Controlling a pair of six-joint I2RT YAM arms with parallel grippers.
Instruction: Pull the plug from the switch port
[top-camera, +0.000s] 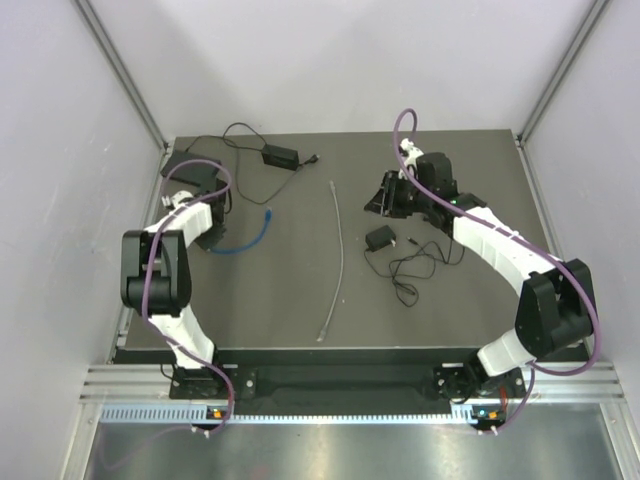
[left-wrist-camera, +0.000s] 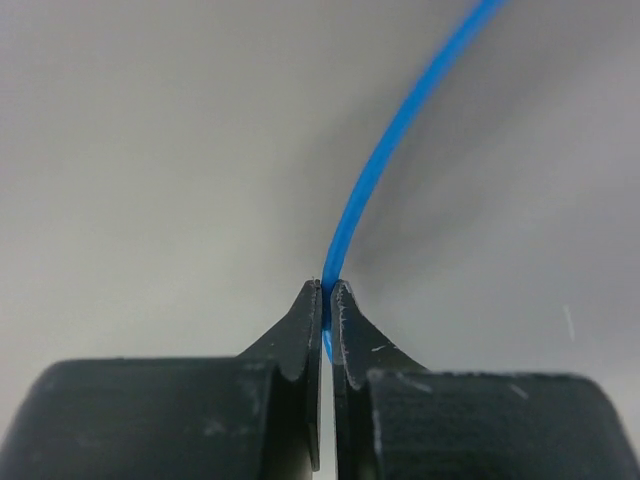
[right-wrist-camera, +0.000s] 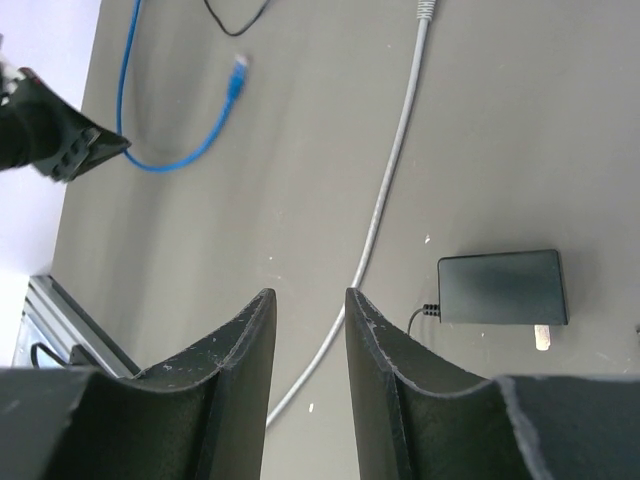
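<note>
I will next pull the blue cable (top-camera: 240, 246) across the mat toward the grey cable with my left gripper, and then I will open it there.
A thin blue cable (top-camera: 240, 246) hangs in a curve from my left gripper, above the dark table at the left. Its free clear plug (top-camera: 268, 213) hangs in the air above the mat, also visible in the right wrist view as the plug (right-wrist-camera: 238, 70). My left gripper (top-camera: 207, 238) is shut on the blue cable (left-wrist-camera: 372, 170), pinched at the fingertips of the gripper (left-wrist-camera: 327, 285). The black switch (top-camera: 192, 170) sits behind the left arm; its port is hidden. My right gripper (top-camera: 383, 195) hovers over the right half, and in its wrist view the gripper (right-wrist-camera: 305, 293) is open and holds nothing.
A grey cable (top-camera: 338, 250) lies lengthwise in the middle, seen also as the grey cable (right-wrist-camera: 390, 180). A black power adapter (top-camera: 380, 238) with tangled black wire lies under the right arm. Another adapter (top-camera: 278, 155) sits at the back left. Grey walls enclose the table.
</note>
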